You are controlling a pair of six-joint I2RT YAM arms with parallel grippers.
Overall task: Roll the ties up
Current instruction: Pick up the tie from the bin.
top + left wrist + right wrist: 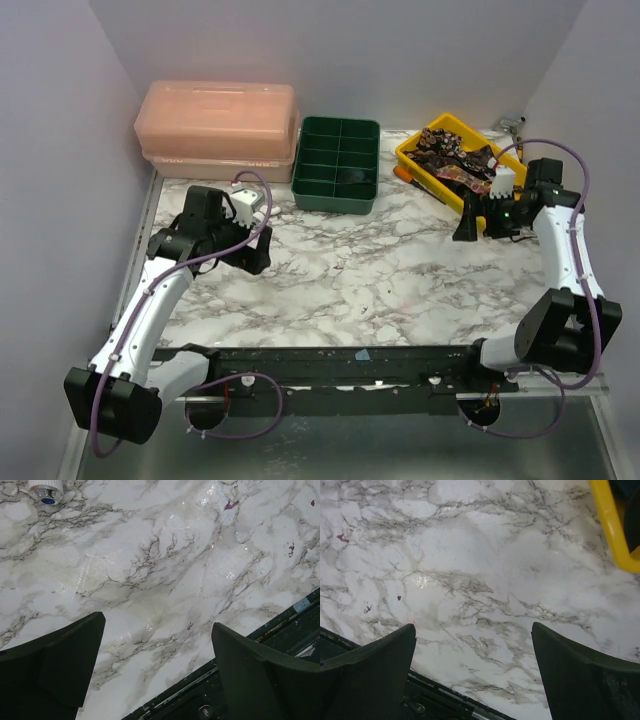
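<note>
My right gripper moves outward across the bin's yellow rim onto the heap's far dark tie (440, 142) next, since the fingers span only bare marble.
Several dark ties (457, 160) with pink and tan pattern lie heaped in a yellow bin (413, 153) at the back right. My right gripper (467, 226) hovers just in front of that bin, open and empty. In the right wrist view its jaws (472, 627) stand wide apart over bare marble, with the bin's yellow rim (614, 530) at the top right. My left gripper (256, 256) is at the left, open and empty. Its jaws (157, 625) are spread over bare marble near the table's front rail. No tie shows in the left wrist view, but a bit of dark tie shows in the bin at the top right of the right wrist view.
A green compartment tray (338, 163) stands at the back centre, with something dark in one near cell. A pink lidded box (218, 120) stands at the back left. A small white cap with a blue centre (46, 492) lies on the marble. A black rail (380, 365) runs along the near edge.
</note>
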